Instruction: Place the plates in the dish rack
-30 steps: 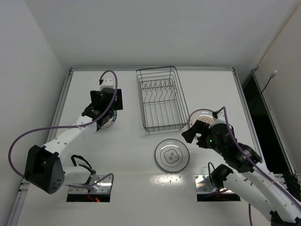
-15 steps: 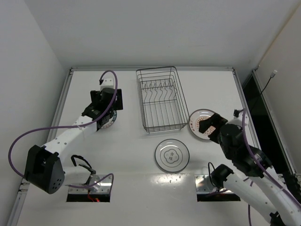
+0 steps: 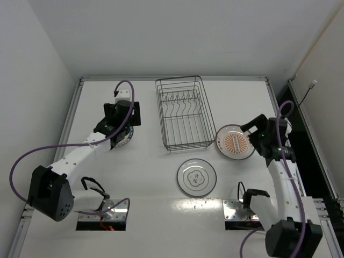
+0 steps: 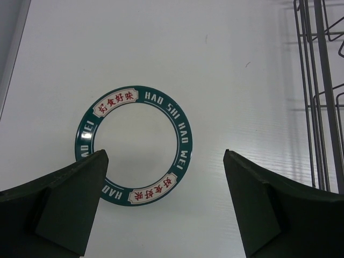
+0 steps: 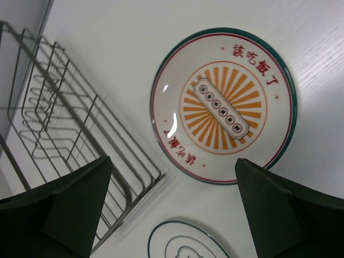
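My right gripper should next move down and back onto the orange plate's near rim [image 3: 235,158] below it, since that rim is clear of the rack [image 3: 183,113].
The black wire dish rack [image 3: 183,113] stands at the back centre with nothing in it. The orange-patterned plate [image 3: 235,142] lies flat to its right, also in the right wrist view [image 5: 223,107]. The grey-ringed plate [image 3: 196,177] lies in front of the rack. The dark-rimmed plate [image 3: 124,140] lies left of the rack, partly hidden under my left gripper [image 3: 119,124]. In the left wrist view its green ring [image 4: 180,129] lies below the open, empty left gripper [image 4: 164,156]. My right gripper [image 3: 252,129] hangs open and empty over the orange plate's right edge, as the right wrist view [image 5: 172,161] shows.
The rack's near corner [image 5: 70,118] lies close left of the orange plate. The rack's side wires [image 4: 317,107] show at the right of the left wrist view. The table's raised edges run along the left [image 3: 72,115] and right [image 3: 277,107].
My right arm has swung right and away from over the orange plate, which now shows whole. The left arm and all three plates have not moved.
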`<state>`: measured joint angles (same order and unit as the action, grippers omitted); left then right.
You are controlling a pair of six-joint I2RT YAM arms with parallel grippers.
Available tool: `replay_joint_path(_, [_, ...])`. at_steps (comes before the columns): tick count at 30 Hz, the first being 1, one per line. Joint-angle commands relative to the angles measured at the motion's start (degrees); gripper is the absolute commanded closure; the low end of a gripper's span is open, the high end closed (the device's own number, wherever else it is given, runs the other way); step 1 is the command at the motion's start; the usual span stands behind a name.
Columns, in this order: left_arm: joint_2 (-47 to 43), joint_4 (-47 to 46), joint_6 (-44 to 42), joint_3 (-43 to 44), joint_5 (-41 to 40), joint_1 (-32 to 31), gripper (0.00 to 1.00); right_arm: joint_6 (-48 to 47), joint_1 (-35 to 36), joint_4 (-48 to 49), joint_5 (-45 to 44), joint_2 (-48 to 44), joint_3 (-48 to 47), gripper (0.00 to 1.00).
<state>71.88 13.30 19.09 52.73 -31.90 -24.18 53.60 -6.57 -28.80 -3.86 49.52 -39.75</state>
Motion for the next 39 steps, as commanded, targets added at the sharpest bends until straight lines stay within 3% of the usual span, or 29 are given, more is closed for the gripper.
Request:
replay_joint_path(1, [-1.21, -1.0, -0.37, 0.0, 1.05, 0.01, 0.13, -0.87, -8.44, 4.35, 16.31, 2.95, 7.19, 0.05])
replay_joint_path(3, [-1.21, -1.0, -0.37, 0.0, 1.05, 0.01, 0.13, -0.87, -13.72, 6.12, 21.34, 3.48, 10.73, 0.09])
replay_joint_path(8, [-1.21, -1.0, -0.37, 0.53, 2.19, 0.01, 0.13, -0.87, -22.59, 5.51, 22.4, -0.82, 19.08, 0.15])
replay_joint_path(13, [-1.21, -1.0, -0.37, 0.53, 2.19, 0.01, 0.13, 2.64, -23.14, 7.96, 22.4, -0.13, 22.87, 0.2])
replay_joint_path(17, [-1.21, -1.0, -0.37, 0.53, 2.72, 0.01, 0.13, 6.77, -23.14, 15.69, 24.51, 8.21, 24.54, 0.35])
replay_joint_path(19, [-1.21, -1.0, -0.37, 0.53, 2.72, 0.01, 0.13, 11.68, -22.61, 21.04, 26.0, 13.31, 25.94, 0.36])
replay_joint_path(20, [-1.21, -1.0, -0.37, 0.53, 2.72, 0.01, 0.13, 13.53, -22.0, 23.85, 27.22, 14.46, 27.51, 0.43])
replay_joint_path(22, [-0.69, -1.0, -0.37, 0.53, 2.2, 0.01, 0.13, 18.71, -20.68, 26.95, 25.14, 14.47, 27.53, 0.45])
replay_joint_path(27, [-0.69, -1.0, -0.9, 1.06, 1.58, 0.01, 0.13, 21.45, -17.78, 26.78, 20.65, 17.53, 24.99, 0.65])
replay_joint_path(29, [-0.69, -1.0, -0.9, 1.06, 1.58, 0.01, 0.13, 21.45, -17.78, 26.87, 20.12, 19.82, 24.29, 0.75])
replay_joint_path(30, [-0.69, -1.0, -0.9, 1.06, 1.58, 0.01, 0.13, 20.76, -17.78, 26.86, 20.12, 19.83, 24.28, 0.86])
replay_joint_path(33, [-0.69, -1.0, -0.9, 1.06, 1.58, 0.01, 0.13, 17.42, -17.78, 25.64, 20.82, 19.58, 22.71, 1.0])
replay_joint_path(39, [-0.16, -1.0, -0.9, 1.06, 1.58, 0.01, 0.13, 12.59, -14.71, 16.77, 11.96, 4.64, 12.02, 1.0])
